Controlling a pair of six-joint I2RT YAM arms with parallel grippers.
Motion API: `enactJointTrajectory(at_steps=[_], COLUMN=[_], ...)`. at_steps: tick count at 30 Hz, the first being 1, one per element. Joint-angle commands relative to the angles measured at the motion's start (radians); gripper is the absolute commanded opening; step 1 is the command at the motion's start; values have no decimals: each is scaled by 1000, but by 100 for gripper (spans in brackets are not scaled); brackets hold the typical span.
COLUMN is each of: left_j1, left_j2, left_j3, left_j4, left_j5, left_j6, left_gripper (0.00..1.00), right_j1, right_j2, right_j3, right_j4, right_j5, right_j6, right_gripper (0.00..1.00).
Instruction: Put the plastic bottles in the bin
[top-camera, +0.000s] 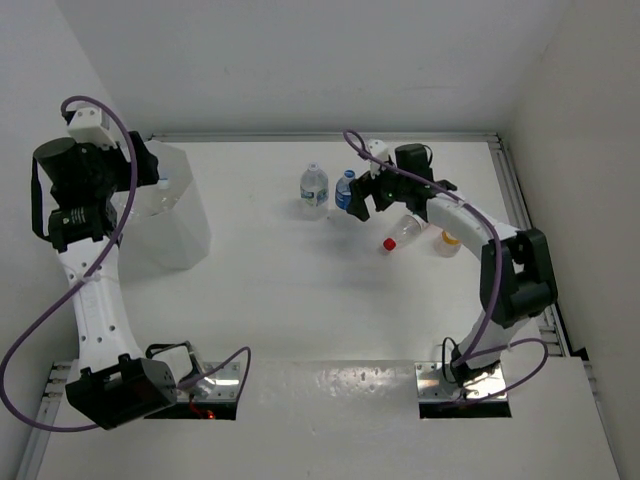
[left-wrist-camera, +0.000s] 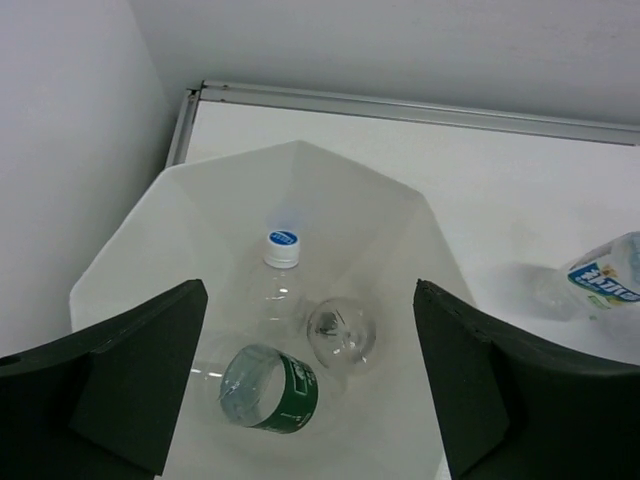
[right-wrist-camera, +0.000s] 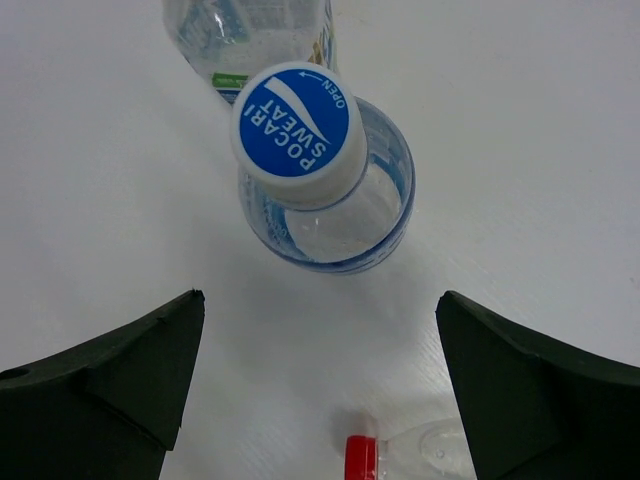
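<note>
Next, my right gripper moves to the left in the top view, its open fingers passing around the upright blue-capped bottle, since it stands just beyond them.
My left gripper hangs open over the translucent white bin, with nothing between its fingers. Inside the bin lie a green-labelled bottle, a blue-capped clear bottle and another clear bottle. My right gripper stands open just above the table, right beside an upright blue-capped bottle that is not between its fingers. A blue-labelled bottle stands just left of that one. A red-capped bottle lies under the right arm, and a short yellow-capped bottle sits to its right.
The bin stands at the table's far left, next to the left wall. A metal rail runs along the back edge and another down the right side. The two arm bases sit at the near edge.
</note>
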Motion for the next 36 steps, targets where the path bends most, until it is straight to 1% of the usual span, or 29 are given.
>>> enactJointTrajectory(at_steps=[1, 5, 10, 11, 13, 14, 15, 17, 18, 19, 20, 21, 23, 24, 25, 26, 27, 28, 29, 31, 32, 34, 35, 36], left_j1=[8, 8, 8, 8, 8, 8, 18, 18, 27, 27, 27, 27, 27, 27, 27, 10, -5, -43, -66, -119, -177, -243, -305, -336], left_j2=[-17, -8, -8, -8, -8, -8, -8, -17, -17, -26, -27, -36, -45, -54, -54, -54, -54, -54, -54, -63, -76, -85, -85, -85], left_j3=[-7, -30, -39, -48, -48, -48, -48, -48, -48, -48, -48, -48, -58, -58, -58, -58, -58, -48, -48, -48, -48, -58, -58, -58], left_j4=[42, 69, 88, 88, 88, 98, 99, 109, 123, 123, 146, 160, 190, 230, 249, 264, 264, 264, 264, 264, 264, 273, 283, 283], left_j5=[78, 117, 141, 141, 141, 141, 165, 202, 270, 315, 361, 462, 567, 623, 733, 780, 818, 881, 912, 934, 934, 923, 896, 880], left_j6=[-26, -37, -46, -46, -46, -46, -46, -37, -37, -37, -28, -28, -40, -55, -66, -77, -77, -77, -77, -77, -77, -77, -89, -89], left_gripper=[91, 91, 91, 91, 91, 91, 91, 90, 88, 88, 85, 84, 82, 80, 78, 76, 76, 76, 75, 75, 75, 75, 74, 74], right_j1=[-20, -28, -32, -29, -29, -34, -31, -29, -32, -34, -38, -43, -60, -63, -66, -67, -66, -66, -60, -20, 30, 69, 136, 155], right_j2=[25, 70, 143, 159, 175, 201, 209, 208, 208, 193, 170, 136, 98, 27, 6, -21, -88, -111, -149, -201, -218, -234, -234, -234], right_j3=[-14, -31, -2, 2, 24, 29, 37, 41, 40, 37, 35, 31, -4, -12, -17, -14, -8, 12, 40, 93, 124, 167, 196, 221], right_j4=[184, 283, 359, 390, 396, 392, 392, 399, 392, 381, 372, 360, 329, 306, 271, 216, 183, 119, 50, -22, -109, -171, -199, -208], right_j5=[-138, -219, -288, -288, -285, -276, -270, -247, -248, -253, -276, -284, -302, -331, -346, -380, -420, -457, -477, -536, -553, -563, -563, -563], right_j6=[-14, -20, 0, -2, -3, -3, -6, -6, -6, -6, -12, -15, -23, -32, -42, -55, -66, -66, -65, -69, -69, -62, -45, -45], right_gripper=[96, 96, 96, 95, 91, 88, 78, 68, 59, 55, 50, 41, 31, 28, 23, 22, 21, 19, 19, 18, 18, 17, 17, 17])
